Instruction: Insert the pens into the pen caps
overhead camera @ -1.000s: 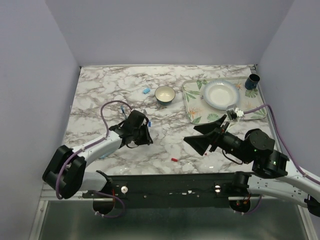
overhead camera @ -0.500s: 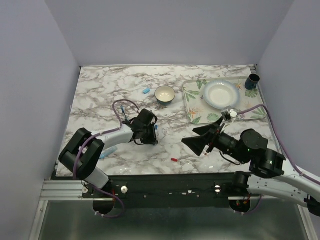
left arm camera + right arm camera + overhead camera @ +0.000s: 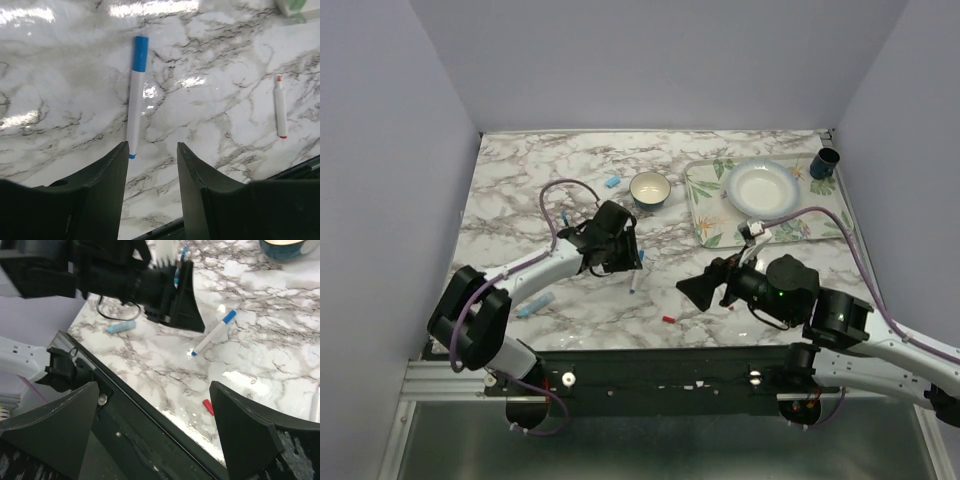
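The uncapped red-tipped pen is below the robot's right gripper, whose fingers point sideways, so the robot needs to turn them down and lower them astride the pen's white body.
A white pen with a blue cap lies loose on the marble, its bare end beside my left gripper's left fingertip. That gripper is open with nothing between its fingers. From above the same pen lies just in front of the left gripper. A red-tipped pen lies uncapped to the right. A red cap rests near the front edge, a blue cap by the bowl, and a light blue pen at front left. My right gripper hovers wide open and empty over the red cap.
A small bowl stands mid-table at the back. A floral tray carries a white plate at back right, with a dark blue cup in the corner. The black front rail runs under the right gripper.
The left gripper has opened and let go of the blue-capped pen, which now lies on the table. The left arm swung right and farther back; the right arm moved left.
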